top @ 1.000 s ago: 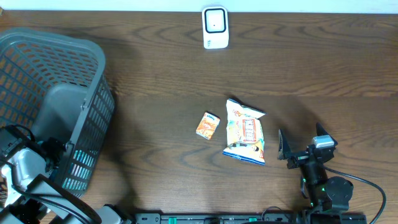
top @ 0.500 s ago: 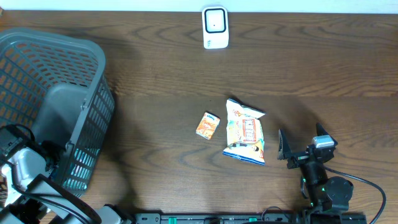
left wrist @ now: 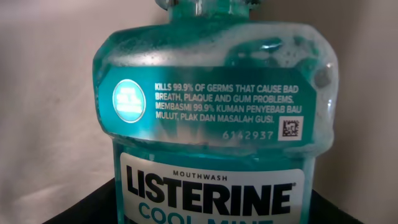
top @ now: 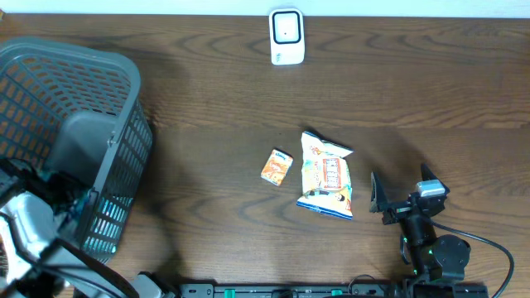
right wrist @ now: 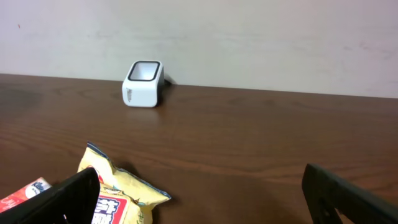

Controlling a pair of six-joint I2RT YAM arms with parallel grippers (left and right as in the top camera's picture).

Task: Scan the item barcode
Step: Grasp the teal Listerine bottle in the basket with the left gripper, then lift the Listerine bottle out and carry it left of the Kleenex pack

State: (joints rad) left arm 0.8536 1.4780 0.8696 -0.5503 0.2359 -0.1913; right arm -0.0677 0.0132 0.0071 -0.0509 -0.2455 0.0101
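Next, my left gripper should lift over the basket rim, cross, lower and release, as open tabletop [top: 238,170] beside the orange box lies to its right in the overhead view.
A teal Listerine mouthwash bottle [left wrist: 211,93] fills the left wrist view, label facing the camera, a small square code at its upper right. My left gripper [left wrist: 199,211] is down inside the grey basket [top: 74,83], its dark fingers pressed against both sides of the bottle. In the overhead view the bottle shows only as teal behind the basket mesh [top: 103,219]. The white scanner [top: 286,36] stands at the table's far edge. My right gripper [top: 402,194] rests open near the front right, just right of a yellow snack bag [top: 327,175].
A small orange box [top: 277,166] lies left of the snack bag. In the right wrist view the scanner [right wrist: 142,84] stands before the wall, with the snack bag [right wrist: 118,186] beside my left finger. The basket takes up the table's left end.
My left gripper's jaws have closed in onto the mouthwash bottle, and the left arm has shifted slightly inside the basket. The right arm and the table items have not moved.
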